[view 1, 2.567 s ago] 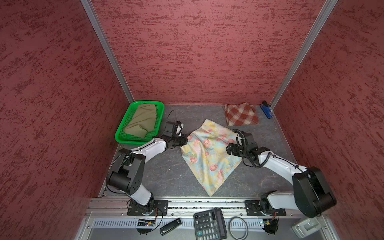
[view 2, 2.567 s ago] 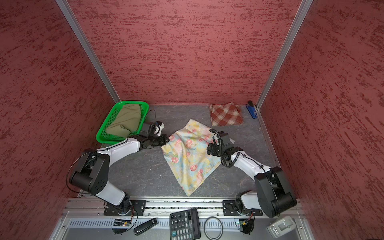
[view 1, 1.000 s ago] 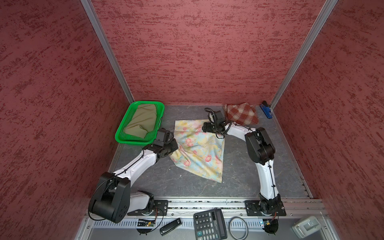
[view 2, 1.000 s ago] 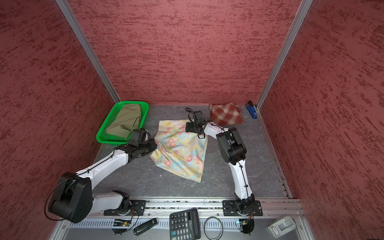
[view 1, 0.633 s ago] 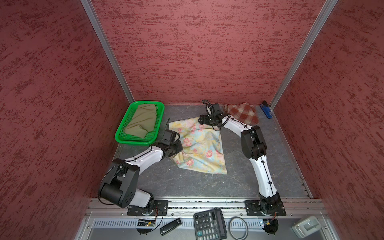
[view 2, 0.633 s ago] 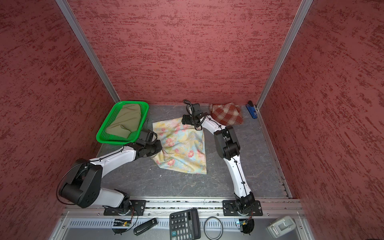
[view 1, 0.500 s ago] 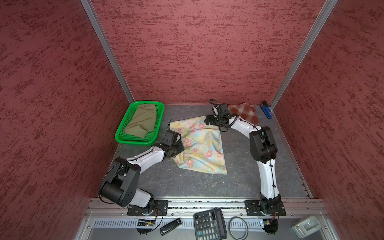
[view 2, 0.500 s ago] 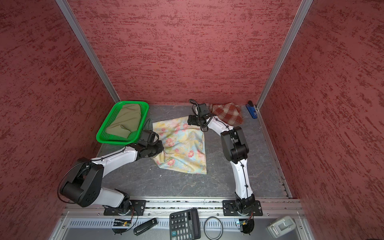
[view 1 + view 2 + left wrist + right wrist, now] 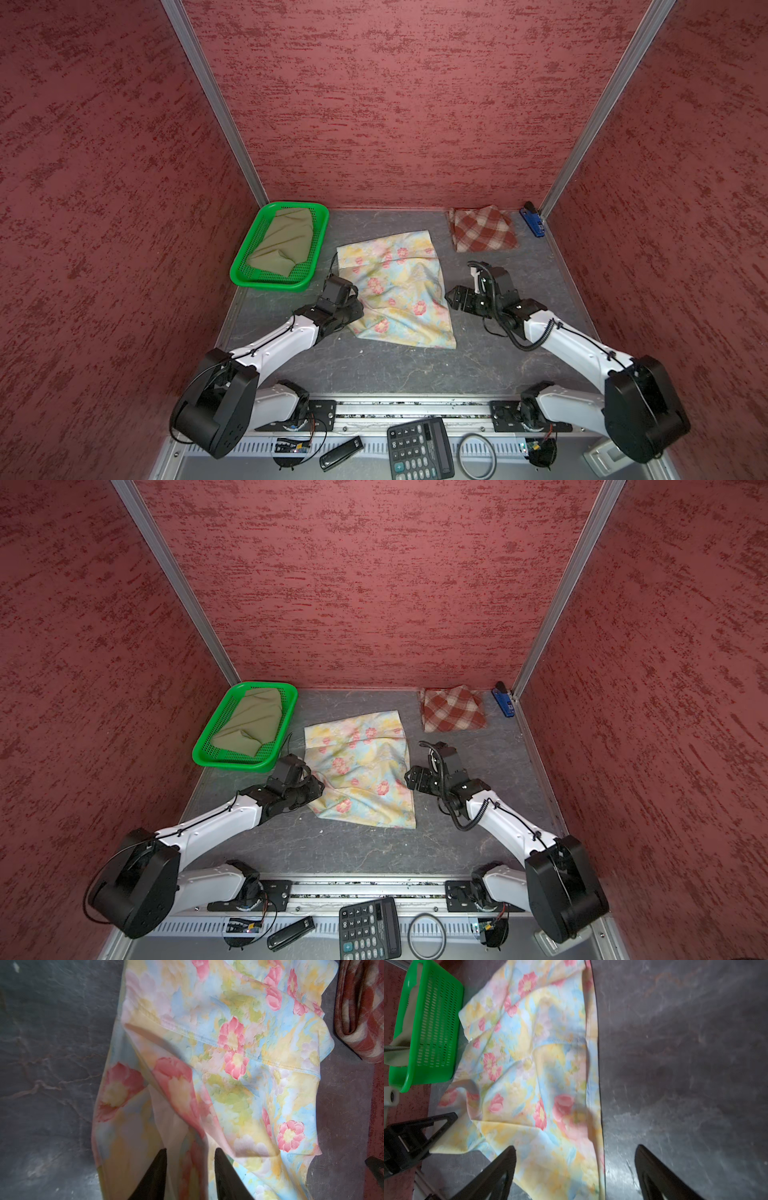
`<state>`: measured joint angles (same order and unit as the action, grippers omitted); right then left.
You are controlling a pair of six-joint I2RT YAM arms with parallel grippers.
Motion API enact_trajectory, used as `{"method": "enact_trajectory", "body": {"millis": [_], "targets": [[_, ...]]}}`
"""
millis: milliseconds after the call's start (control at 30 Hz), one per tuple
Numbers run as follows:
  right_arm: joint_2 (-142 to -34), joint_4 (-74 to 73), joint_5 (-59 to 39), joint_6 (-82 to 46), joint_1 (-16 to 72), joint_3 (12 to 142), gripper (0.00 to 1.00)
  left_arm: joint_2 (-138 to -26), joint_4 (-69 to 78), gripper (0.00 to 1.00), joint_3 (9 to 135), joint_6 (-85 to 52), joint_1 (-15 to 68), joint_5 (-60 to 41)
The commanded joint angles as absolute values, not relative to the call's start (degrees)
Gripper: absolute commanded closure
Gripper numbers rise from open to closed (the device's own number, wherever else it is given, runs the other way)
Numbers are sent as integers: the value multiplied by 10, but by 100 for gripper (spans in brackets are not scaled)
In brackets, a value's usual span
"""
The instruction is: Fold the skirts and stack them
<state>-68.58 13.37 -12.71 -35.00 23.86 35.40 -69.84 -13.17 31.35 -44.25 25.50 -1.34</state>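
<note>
A loose fold of the floral skirt stands between the fingers of my left gripper, so the gripper should next ease back toward my base to close on the skirt's near corner on the basket side.
The floral skirt (image 9: 395, 286) (image 9: 361, 766) lies folded over in the middle of the floor, creased. My left gripper (image 9: 359, 309) (image 9: 318, 789) sits at its near-left corner. In the left wrist view its jaws (image 9: 190, 1153) stand apart over a loose ridge of the floral skirt (image 9: 228, 1064). My right gripper (image 9: 451, 297) (image 9: 409, 779) is wide open beside the skirt's right edge; that hem (image 9: 591, 1093) runs between its fingers (image 9: 575, 1149), untouched. The plaid skirt (image 9: 482, 228) (image 9: 453, 708) lies folded at the back right. The olive skirt (image 9: 286, 241) (image 9: 249, 721) rests in the basket.
The green mesh basket (image 9: 266, 284) (image 9: 232, 764) (image 9: 436, 1028) stands at the back left, close to the left arm. A blue stapler (image 9: 533, 218) lies in the back right corner. A calculator (image 9: 419, 453) and small items sit on the front rail, outside the floor.
The right arm has drawn back from the far edge to the floral skirt's right side. The left jaws have parted at the near-left corner. The skirt lies squarer and farther back.
</note>
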Motion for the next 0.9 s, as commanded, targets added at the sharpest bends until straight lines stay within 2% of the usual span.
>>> {"method": "enact_trajectory", "body": {"millis": [0,200,467,867], "targets": [[-663,107,-166,-402,255,331,10,-674,-134,66,300,-454,255,-8],[-639,110,-183,-435,282,298,12,-652,-109,81,278,-460,250,-24],[-645,112,-186,-456,311,260,23,-627,-98,100,252,-472,251,-18],[-655,62,-209,-519,342,221,46,-619,-88,100,239,-476,251,-10]]}}
